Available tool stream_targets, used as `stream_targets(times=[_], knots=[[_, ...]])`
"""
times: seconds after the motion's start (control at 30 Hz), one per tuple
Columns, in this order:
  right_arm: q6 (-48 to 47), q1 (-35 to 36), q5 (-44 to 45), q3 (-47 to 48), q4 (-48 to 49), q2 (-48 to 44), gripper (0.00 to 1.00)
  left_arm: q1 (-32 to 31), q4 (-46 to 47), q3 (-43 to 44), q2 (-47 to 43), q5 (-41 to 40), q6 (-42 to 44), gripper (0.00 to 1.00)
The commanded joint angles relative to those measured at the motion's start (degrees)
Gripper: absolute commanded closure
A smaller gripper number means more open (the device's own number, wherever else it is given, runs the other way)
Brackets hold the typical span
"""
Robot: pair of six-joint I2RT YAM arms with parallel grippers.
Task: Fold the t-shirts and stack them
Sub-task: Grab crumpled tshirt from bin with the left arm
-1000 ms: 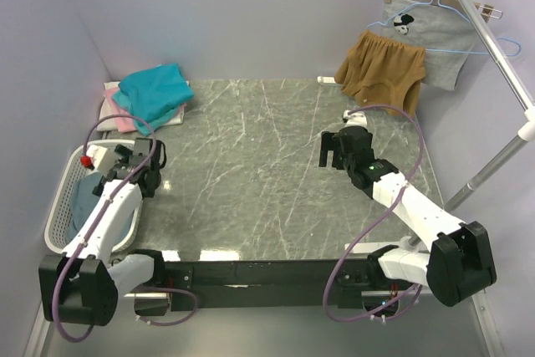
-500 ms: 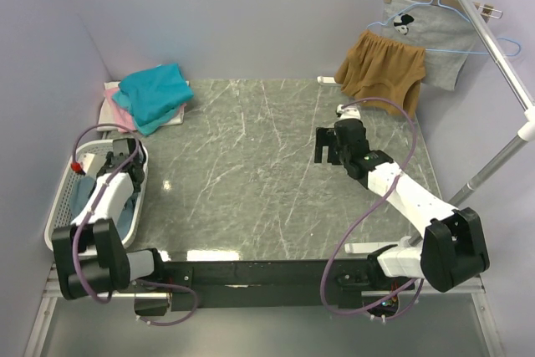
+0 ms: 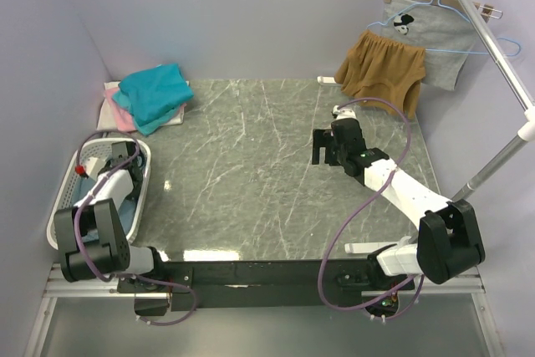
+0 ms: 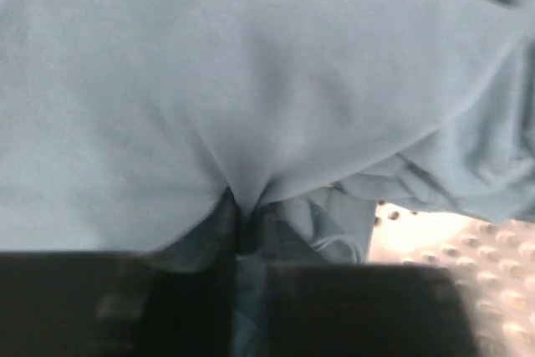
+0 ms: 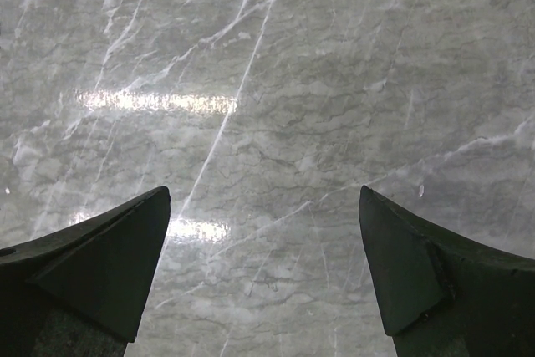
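The table's middle is bare, so my left gripper needs to rise from the basket point(image 3: 144, 175), carry the fold of the t-shirt to the right in the top view to that spot and let go of it.
A dusty grey-blue t-shirt point(image 4: 251, 81) fills the left wrist view, bunched inside the white laundry basket point(image 3: 144, 175) at the table's left edge. My left gripper point(image 4: 242, 223) is down in the basket point(image 4: 468, 244) with its dark fingers pinched on a fold of that shirt; from above it point(image 3: 115, 175) is mostly hidden by the arm. A bright teal t-shirt point(image 3: 155, 94) lies on a pink one point(image 3: 121, 119) and a white one point(image 3: 109, 88) at the back left. My right gripper point(image 3: 322, 150) hovers open over bare marble point(image 5: 267, 106), its jaws wide apart and empty.
Mustard-brown shorts point(image 3: 380, 68) and a light grey printed garment on a hanger point(image 3: 430, 31) hang from a metal rail point(image 3: 493, 48) at the back right. The grey marble table point(image 3: 251, 165) is walled by pale purple panels.
My left arm dropped into the basket and its gripper closed on the grey-blue shirt. The right gripper drifted slightly left and back, still open.
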Motion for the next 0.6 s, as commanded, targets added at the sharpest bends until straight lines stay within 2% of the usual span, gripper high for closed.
stream_targets(times=[0.0,0.23,0.33,0.47,0.57], knots=[[-0.9,0.1,-0.2,0.4,2.0,-0.3,0.0,0.0,5.7,-2.0,-5.4,3.6,2.3,0.99],[-0.4,0.0,-2.2,0.1,3.6,0.9,0.0,-0.3,3.8,1.7,-11.4,6.4,5.8,0.99],[-0.2,0.0,-3.6,-0.8,5.7,1.4,0.0,-0.2,0.8,7.8,-15.6,5.9,7.7,0.99],[0.8,0.1,-7.5,-0.4,6.9,3.1,0.0,-0.3,-8.2,21.8,-19.7,1.2,12.3,0.99],[1.2,0.2,-9.4,-1.5,7.8,1.6,0.0,-0.2,-6.6,28.3,-22.9,1.1,16.5,0.99]])
